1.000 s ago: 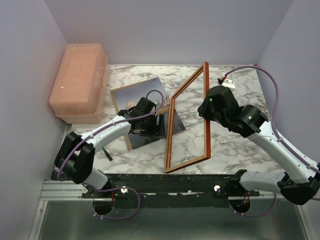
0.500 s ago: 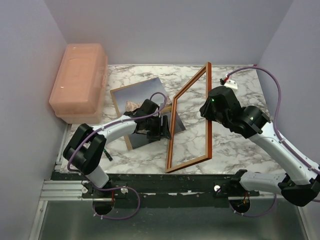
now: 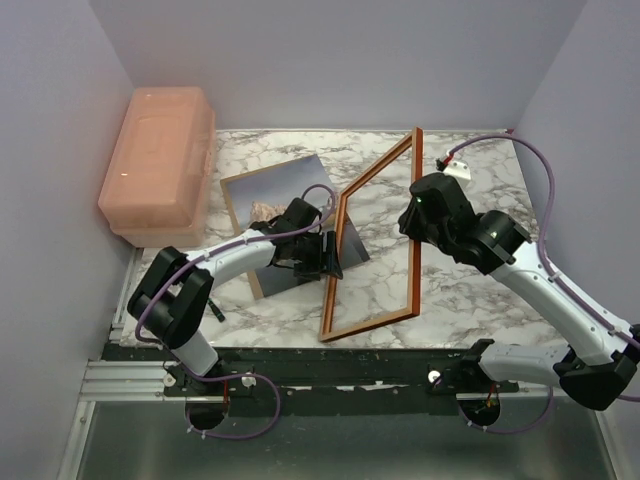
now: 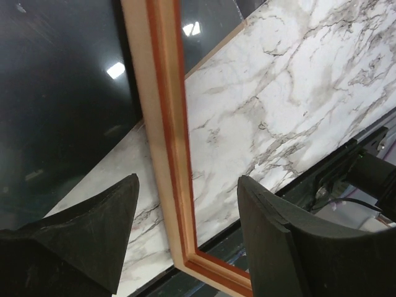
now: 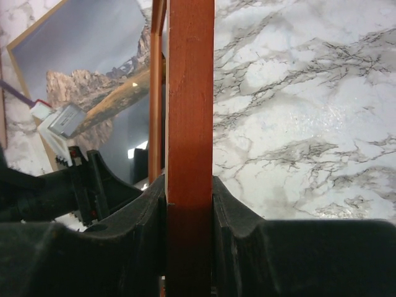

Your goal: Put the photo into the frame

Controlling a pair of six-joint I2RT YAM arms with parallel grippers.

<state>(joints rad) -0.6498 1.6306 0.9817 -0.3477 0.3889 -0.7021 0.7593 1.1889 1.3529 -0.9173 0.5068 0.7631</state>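
Observation:
My right gripper lowers toward the bare marble below the frame's raised bar (image 3: 401, 280) next and releases the bar there, since the frame still stands tilted.
The red-orange frame (image 3: 412, 250) stands tilted on its left edge in the middle of the marble table. My right gripper (image 3: 416, 218) is shut on its raised right rail (image 5: 189, 111), pads tight on both sides (image 5: 189, 198). The photo (image 3: 272, 205), a rocky mountain over dark water, lies face up on the brown backing board (image 3: 254, 286), left of the frame; it also shows in the right wrist view (image 5: 93, 55). My left gripper (image 3: 326, 262) is open over the photo's right edge. Its fingers straddle the frame's lower left rail (image 4: 162, 148) without touching it (image 4: 189, 238).
A translucent pink lidded box (image 3: 160, 160) stands at the far left. A small dark stick (image 3: 214, 306) lies near the front left edge. The table's black front edge (image 3: 400, 362) runs just below the frame's near corner. Grey walls close in the left, back and right.
My left gripper moved right across the photo to the frame's left rail. The frame's near-left corner swung a little left while the right gripper kept its hold.

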